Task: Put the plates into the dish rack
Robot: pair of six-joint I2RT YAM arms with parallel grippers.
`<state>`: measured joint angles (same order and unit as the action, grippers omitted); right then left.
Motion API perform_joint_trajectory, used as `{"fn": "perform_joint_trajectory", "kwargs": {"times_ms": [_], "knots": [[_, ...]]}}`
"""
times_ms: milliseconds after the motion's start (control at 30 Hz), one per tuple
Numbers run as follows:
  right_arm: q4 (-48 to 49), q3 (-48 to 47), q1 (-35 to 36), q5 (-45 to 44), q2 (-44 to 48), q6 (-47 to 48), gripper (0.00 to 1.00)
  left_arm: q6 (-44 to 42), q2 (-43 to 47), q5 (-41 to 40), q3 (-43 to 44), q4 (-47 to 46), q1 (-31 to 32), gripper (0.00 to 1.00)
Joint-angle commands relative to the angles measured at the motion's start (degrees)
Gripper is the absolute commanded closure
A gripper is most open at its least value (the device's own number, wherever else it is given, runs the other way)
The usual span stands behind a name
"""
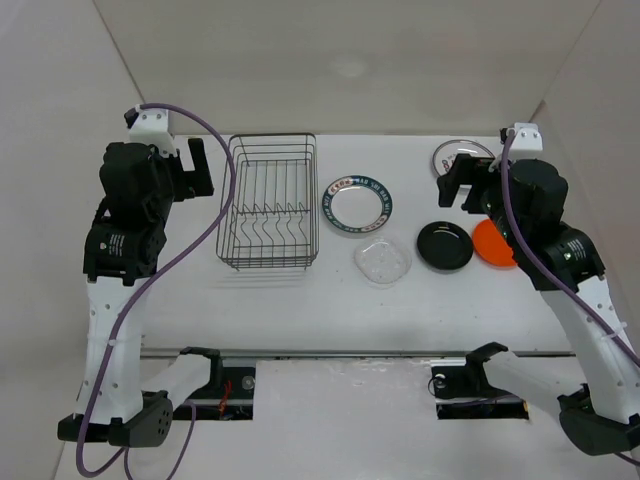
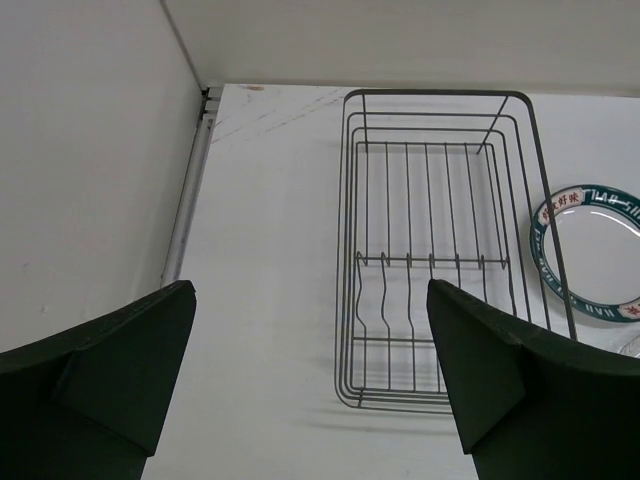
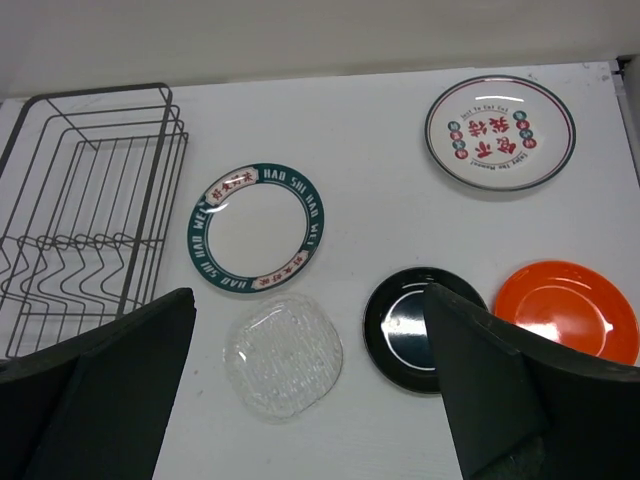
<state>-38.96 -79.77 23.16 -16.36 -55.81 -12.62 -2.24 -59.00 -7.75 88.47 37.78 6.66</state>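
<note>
I will next lower my right gripper to its left in the top view, onto the side of the blue-rimmed plate's rim that is clear of the rack.
The empty dark wire dish rack (image 1: 268, 205) stands left of centre; it also shows in the left wrist view (image 2: 440, 250) and the right wrist view (image 3: 85, 210). Five plates lie flat to its right: blue-rimmed white (image 1: 359, 203) (image 3: 256, 227) (image 2: 595, 255), clear (image 1: 383, 262) (image 3: 283, 353), glossy black (image 1: 445, 245) (image 3: 410, 325), orange (image 1: 492, 243) (image 3: 565, 308), and white with red marks (image 1: 455, 155) (image 3: 499, 131). My left gripper (image 1: 196, 167) (image 2: 310, 380) is open and empty, raised left of the rack. My right gripper (image 1: 462, 183) (image 3: 305, 390) is open and empty, raised above the plates.
White walls close in the table at the back and both sides; the left wall's corner strip (image 2: 190, 190) runs close beside the rack. The arm bases and a black rail (image 1: 340, 360) sit along the near edge.
</note>
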Motion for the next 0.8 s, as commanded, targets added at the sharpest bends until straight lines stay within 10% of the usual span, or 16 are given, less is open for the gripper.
{"fn": "perform_joint_trajectory", "kwargs": {"times_ms": [0, 333, 600, 767], "knots": [[2.2, -1.6, -0.3, -2.0, -0.1, -1.4, 0.00, 0.9, 1.3, -0.5, -0.9, -1.7, -0.1, 0.00], [20.6, 9.9, -6.5, 13.2, -5.1, 1.6, 0.00, 0.9, 2.9, 3.6, -4.1, -4.1, -0.6, 0.00], [29.0, -4.2, -19.0, 44.9, -40.1, 1.4, 0.11, -0.8, 3.0, 9.5, -5.2, -5.7, -0.6, 0.00], [27.6, -12.1, -19.0, 49.0, -55.9, 2.1, 0.15, -0.8, 1.8, 10.1, -5.8, -6.2, -0.6, 0.00]]}}
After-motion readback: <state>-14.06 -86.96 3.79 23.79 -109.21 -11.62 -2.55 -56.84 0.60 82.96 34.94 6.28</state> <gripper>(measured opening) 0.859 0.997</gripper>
